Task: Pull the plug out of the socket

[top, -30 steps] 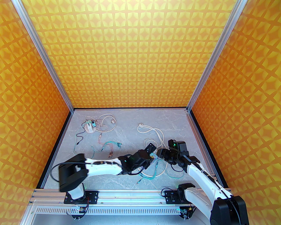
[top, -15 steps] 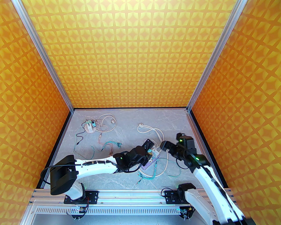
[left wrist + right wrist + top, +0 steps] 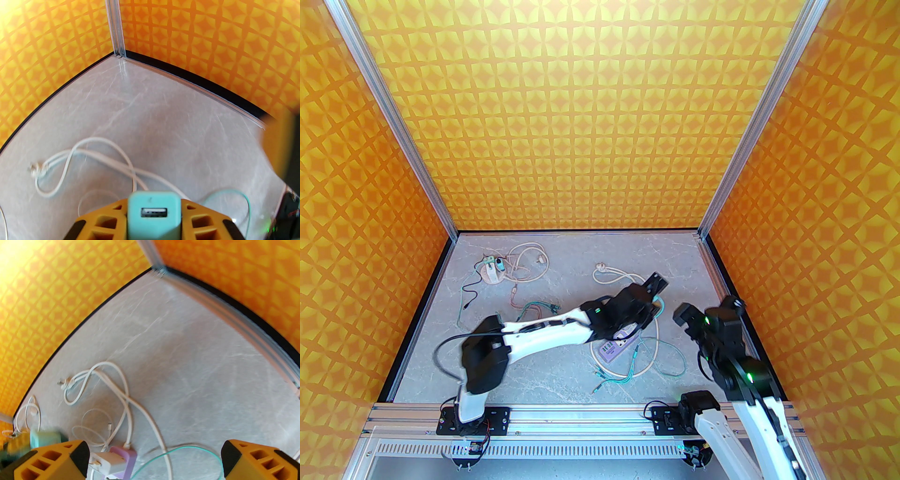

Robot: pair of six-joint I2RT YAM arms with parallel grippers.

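The teal plug (image 3: 154,212) is clear of the purple socket strip, so my left gripper needs to lower outward next, over the bare tabletop below and outward of it, and release.
The teal plug (image 3: 154,212), a small block with a USB port on its face, sits between the orange fingers of my left gripper (image 3: 154,211), which is shut on it. In the top view this gripper (image 3: 655,287) hangs above the table, up and to the right of the purple socket strip (image 3: 611,349). The strip (image 3: 126,456) lies flat with a white adapter (image 3: 105,462) still in it. The teal plug (image 3: 44,438) is clear of the strip. My right gripper (image 3: 154,462) stands wide open and empty, right of the strip (image 3: 682,315).
A white cord (image 3: 628,281) loops behind the strip to its loose plug (image 3: 601,268). Thin teal cables (image 3: 628,370) trail in front and to the right. A round pink hub (image 3: 492,273) with several cables lies at the back left. The right wall rail (image 3: 246,317) is close.
My left gripper has lifted the teal plug off the strip and carried it up and right. The right gripper has opened wide and drawn back to the right.
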